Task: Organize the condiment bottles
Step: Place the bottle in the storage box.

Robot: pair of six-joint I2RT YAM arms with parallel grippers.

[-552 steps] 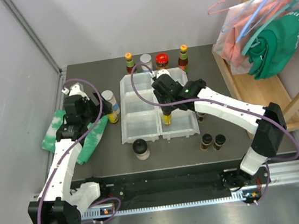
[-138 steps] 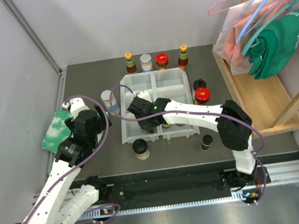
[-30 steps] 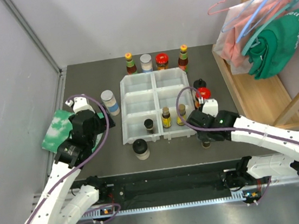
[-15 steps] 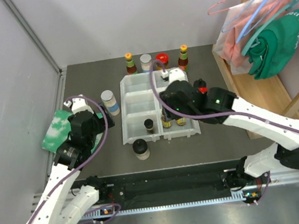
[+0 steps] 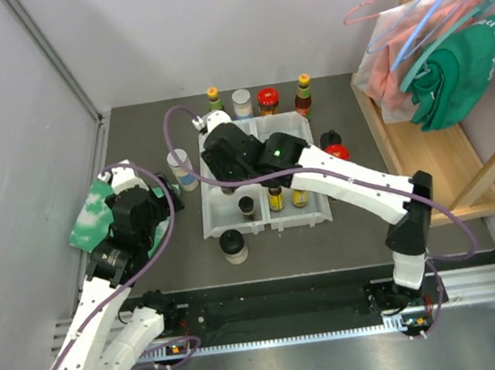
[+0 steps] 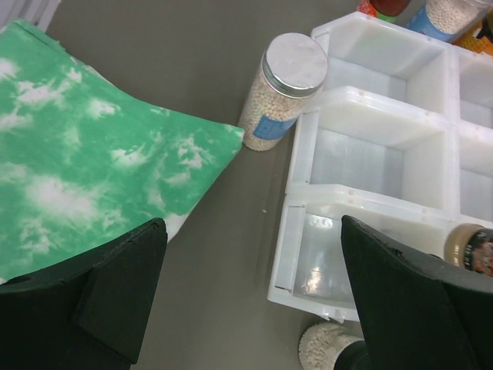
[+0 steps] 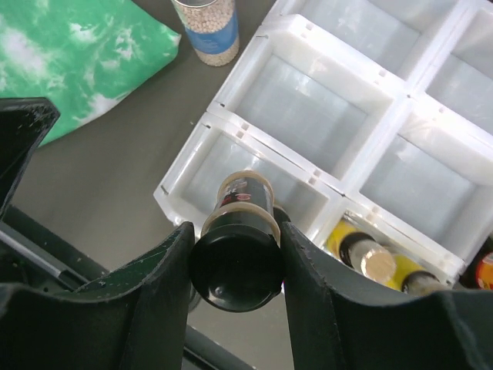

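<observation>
My right gripper brings the tiny jar down onto the unfilled spot next and releases its cap, since the tray section's bare bottom beside the dark jar lies below.
My right gripper [image 7: 235, 258] is shut on a tiny dark spice jar [image 7: 245, 202] with a black cap. It holds the jar above the front-left compartment of the white tray [image 7: 254, 127]. In the top view this gripper [image 5: 227, 163] hangs over the tray's [image 5: 254, 130] left column. A dark jar [image 5: 246, 206] and two yellow-labelled bottles [image 5: 274, 198] stand in the front compartments. My left gripper [image 6: 262, 308] is open and empty above the table left of the tray. A pale-lidded jar [image 6: 286, 86] stands beside the tray. A black-capped jar [image 5: 231, 244] stands in front of it.
A green-white cloth [image 6: 85, 169] lies on the left. Four bottles [image 5: 242, 103] line the back edge. A black-capped bottle [image 5: 329, 139] and a red-lidded jar [image 5: 338, 153] stand right of the tray. A wooden rack [image 5: 424, 154] with hangers stands at the right.
My right arm has swung from the table right of the tray to over its left column, carrying the small dark jar. The left arm has barely moved.
</observation>
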